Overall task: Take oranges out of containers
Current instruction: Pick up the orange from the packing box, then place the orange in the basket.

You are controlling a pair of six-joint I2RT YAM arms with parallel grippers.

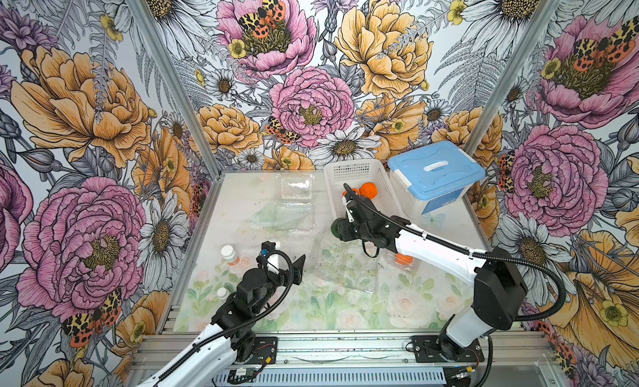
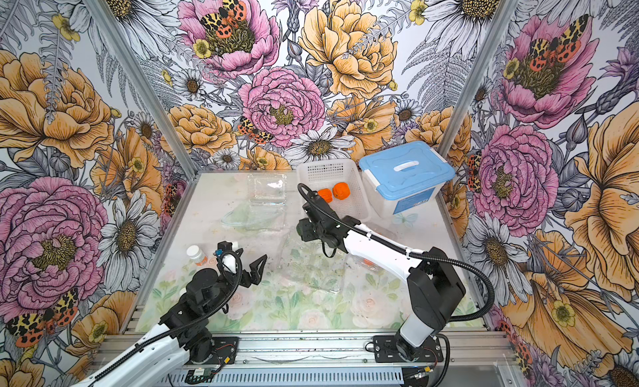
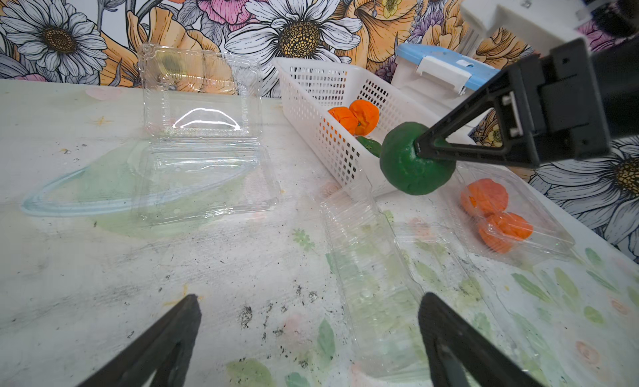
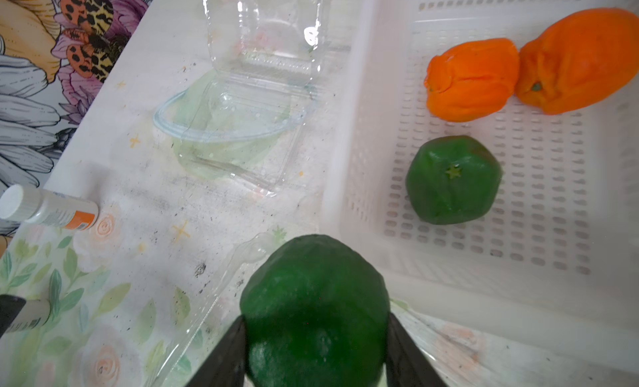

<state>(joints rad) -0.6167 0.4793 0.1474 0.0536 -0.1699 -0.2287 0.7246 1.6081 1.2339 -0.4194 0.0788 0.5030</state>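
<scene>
The dark green orange [image 4: 314, 309] goes outward in my right gripper over the basket's near rim next, for release there. A bare part of the white basket's bottom, beside the oranges already in it, lies outward of my right gripper.
My right gripper [image 4: 314, 321] is shut on a dark green orange [image 4: 314, 309], held in the air just outside the near left corner of the white basket [image 1: 349, 167]. Two bright oranges [image 4: 470, 81] [image 4: 581, 57] and a green one [image 4: 453, 179] lie in that basket. One clear container [image 3: 539, 243] is shut with two oranges [image 3: 484, 197] inside, partly under my right arm in both top views. Another container [image 1: 345, 264] lies open and empty mid-table, and a third [image 1: 295, 198] stands open at the back. My left gripper [image 3: 311, 299] is open above bare table.
A white tub with a blue lid [image 1: 435, 171] stands right of the basket. Two small white bottles [image 1: 229, 254] [image 1: 222, 292] stand near the table's left edge by my left arm. A green and blue print on the table [image 3: 103, 188] lies under the back container.
</scene>
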